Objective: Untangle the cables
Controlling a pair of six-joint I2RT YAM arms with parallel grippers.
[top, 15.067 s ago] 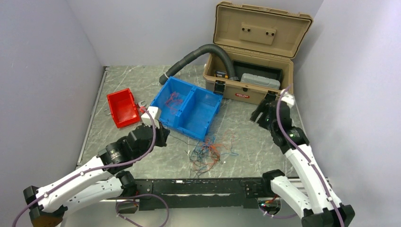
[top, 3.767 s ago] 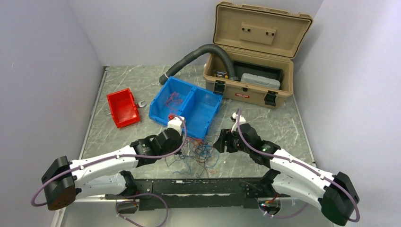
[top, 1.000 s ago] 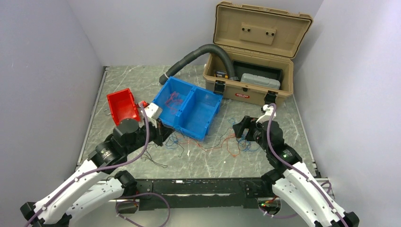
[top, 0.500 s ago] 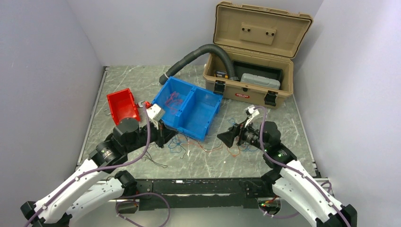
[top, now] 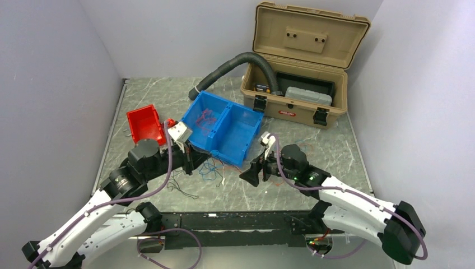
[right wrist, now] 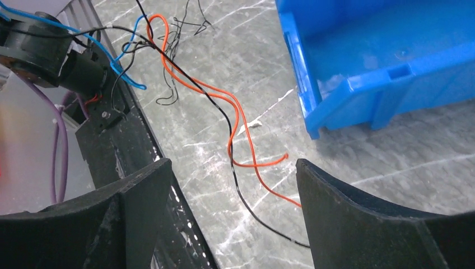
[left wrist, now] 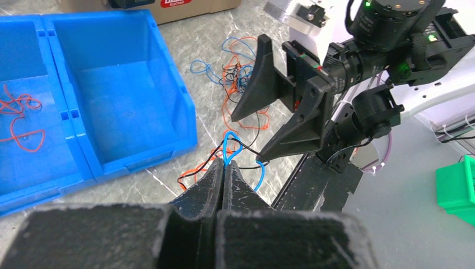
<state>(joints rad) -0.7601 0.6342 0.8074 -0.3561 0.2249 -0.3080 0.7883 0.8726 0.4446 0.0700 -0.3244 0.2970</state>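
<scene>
My right gripper should go left in the top view next, onto the blue loops that my left gripper holds up.
The cables are thin red, blue and black wires strewn on the marble table (top: pixel 313 151) in front of the blue bin (top: pixel 247 138). A loose bunch (top: pixel 212 166) lies by my left gripper (top: pixel 194 161), and a tangle (left wrist: pixel 238 73) lies further right. My left gripper (left wrist: pixel 224 165) is shut on a blue cable (left wrist: pixel 231 143), with black and orange strands trailing from it. My right gripper (top: pixel 252 172) stands open, low over the table and facing the left one. An orange cable (right wrist: pixel 235 120) and a black cable (right wrist: pixel 263 218) run between its fingers (right wrist: pixel 232 168). Red cables (top: pixel 206 119) lie in the bin's left compartment.
A red bin (top: pixel 144 126) stands at the left. At the back, a tan toolbox (top: pixel 297 84) stands open with a grey corrugated hose (top: pixel 235 63) running from it. A black rail (top: pixel 235 221) runs along the near table edge. A green bin (left wrist: pixel 456 188) sits below the table.
My right gripper has swung left across the table towards my left gripper, staying open. My left gripper has stayed shut on the blue cable by the bin.
</scene>
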